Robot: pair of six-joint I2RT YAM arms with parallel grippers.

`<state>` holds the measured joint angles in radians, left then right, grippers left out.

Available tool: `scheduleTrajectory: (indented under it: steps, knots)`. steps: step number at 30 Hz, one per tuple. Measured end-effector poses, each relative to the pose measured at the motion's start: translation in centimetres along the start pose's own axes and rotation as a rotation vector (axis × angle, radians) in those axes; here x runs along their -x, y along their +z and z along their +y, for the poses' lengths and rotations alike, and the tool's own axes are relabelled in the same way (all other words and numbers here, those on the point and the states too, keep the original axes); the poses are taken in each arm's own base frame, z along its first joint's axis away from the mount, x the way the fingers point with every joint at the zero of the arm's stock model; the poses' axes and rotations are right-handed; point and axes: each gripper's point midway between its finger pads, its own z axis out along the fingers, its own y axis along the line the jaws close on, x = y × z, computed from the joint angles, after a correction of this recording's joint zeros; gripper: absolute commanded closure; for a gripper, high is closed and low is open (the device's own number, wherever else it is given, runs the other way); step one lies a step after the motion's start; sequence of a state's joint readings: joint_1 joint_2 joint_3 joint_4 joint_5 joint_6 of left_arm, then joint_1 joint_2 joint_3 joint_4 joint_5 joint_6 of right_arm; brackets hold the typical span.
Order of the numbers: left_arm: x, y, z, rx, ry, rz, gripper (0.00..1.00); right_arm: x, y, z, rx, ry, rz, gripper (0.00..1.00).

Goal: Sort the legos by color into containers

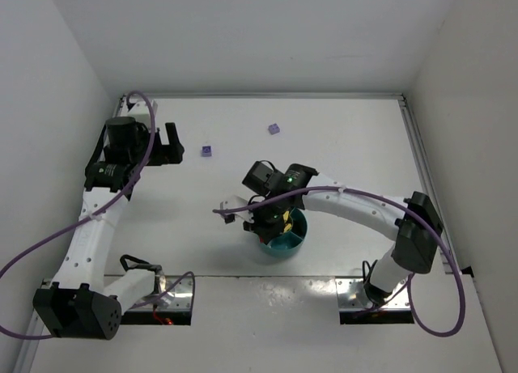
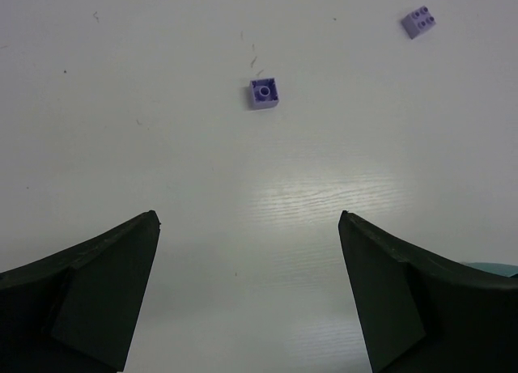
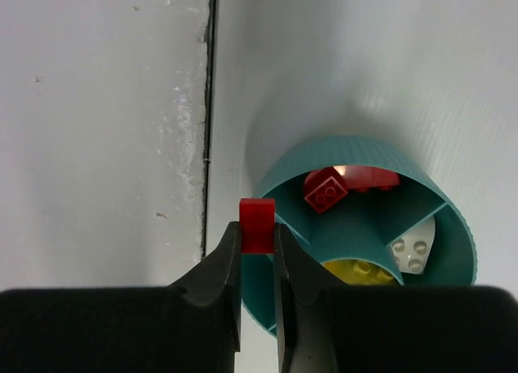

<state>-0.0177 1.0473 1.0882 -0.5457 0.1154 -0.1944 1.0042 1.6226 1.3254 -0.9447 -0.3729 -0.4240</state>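
Observation:
I will move my right gripper outward next, away from the dark seam at the table's edge, over the dish section holding red legos (image 3: 353, 201), because the red lego it is holding hangs at the rim of the dish.
My right gripper (image 3: 257, 235) is shut on a small red lego (image 3: 256, 221) and holds it above the rim of the round teal dish (image 3: 279, 175). The dish holds red legos (image 3: 326, 189) in one section, yellow ones (image 3: 360, 269) in another and a pale one (image 3: 411, 250) in a third. In the top view the dish (image 1: 288, 244) sits near the table's front edge under the right gripper (image 1: 263, 222). Two lilac legos (image 1: 208, 151) (image 1: 273, 129) lie on the table. My left gripper (image 2: 249, 227) is open and empty, short of the nearer lilac lego (image 2: 263, 93); the other (image 2: 418, 21) lies beyond.
White walls close in the table on the left, back and right. A dark seam (image 3: 208, 114) runs along the table's front edge next to the dish. Metal mounting plates (image 1: 364, 296) sit at the arm bases.

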Motion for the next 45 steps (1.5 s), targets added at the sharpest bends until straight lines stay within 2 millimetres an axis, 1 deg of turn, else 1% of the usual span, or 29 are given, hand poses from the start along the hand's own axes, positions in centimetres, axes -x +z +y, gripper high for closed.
scheduleTrajectory:
  steps: [3,8,12,14,15,19,20,21,25,28,29,30,34,37,39,40,41,42,43,45]
  knots:
    - [-0.2,0.1,0.0,-0.004,0.003,0.005,0.01,-0.3,0.1,-0.3,-0.032,0.005,0.022,0.99]
    - [-0.7,0.2,-0.1,-0.010,0.002,0.016,0.01,-0.5,-0.1,-1.6,-0.106,0.017,0.041,0.99]
    - [-0.9,0.3,-0.1,-0.013,0.003,0.022,0.01,-0.7,-0.2,-2.2,-0.140,0.024,0.058,0.99]
    - [-0.9,0.3,-0.1,-0.014,0.003,0.022,0.01,-0.8,-0.3,-2.4,-0.150,0.025,0.061,0.95]
    - [-0.9,0.3,-0.1,-0.014,0.003,0.022,0.01,-0.8,-0.2,-2.4,-0.153,0.027,0.061,0.95]
    - [-0.9,0.3,-0.2,-0.016,0.003,0.022,0.01,-0.6,-0.2,-3.0,-0.179,0.030,0.059,0.87]
    - [-0.9,0.3,-0.2,-0.016,0.003,0.022,0.01,-0.6,-0.1,-3.1,-0.182,0.031,0.059,0.87]
    - [-0.9,0.3,-0.2,-0.016,0.003,0.022,0.01,-0.6,-0.1,-3.2,-0.185,0.033,0.060,0.83]
    - [-0.9,0.2,-0.3,-0.025,0.011,0.023,0.01,-0.6,0.2,-3.8,-0.199,0.038,0.061,0.80]
    - [-0.9,0.2,-0.4,-0.034,0.025,0.024,0.01,-0.7,0.1,-4.0,-0.206,0.046,0.062,0.72]
    - [-1.0,0.3,-0.4,-0.036,0.031,0.024,0.01,-0.7,0.1,-4.1,-0.207,0.046,0.062,0.67]
    - [-1.0,0.3,-0.4,-0.037,0.034,0.026,0.01,-0.7,0.1,-4.1,-0.208,0.048,0.062,0.64]
    - [-1.6,1.0,-0.4,-0.053,0.058,0.055,0.01,-0.7,0.1,-4.2,-0.212,0.050,0.061,0.58]
    - [-2.5,2.0,-0.6,-0.083,0.090,0.098,0.02,0.2,-0.7,-4.1,-0.207,0.055,0.041,0.59]
    - [-3.3,2.7,-0.7,-0.106,0.114,0.133,0.04,1.8,-1.7,-4.3,-0.212,0.060,-0.004,0.59]
    - [-3.9,3.2,-0.7,-0.118,0.130,0.155,0.06,2.7,-2.3,-4.4,-0.218,0.063,-0.033,0.59]
    - [-4.4,3.7,-0.6,-0.126,0.140,0.177,0.11,3.7,-3.0,-4.6,-0.226,0.068,-0.069,0.59]
    - [-5.0,4.3,-0.5,-0.131,0.149,0.206,0.13,4.3,-3.6,-4.9,-0.238,0.073,-0.096,0.59]
    - [-5.5,4.8,-0.3,-0.131,0.155,0.233,0.15,4.8,-4.2,-5.2,-0.254,0.085,-0.125,0.59]
    - [-6.4,6.3,0.0,-0.127,0.167,0.286,0.21,5.1,-5.3,-6.1,-0.289,0.117,-0.159,0.59]
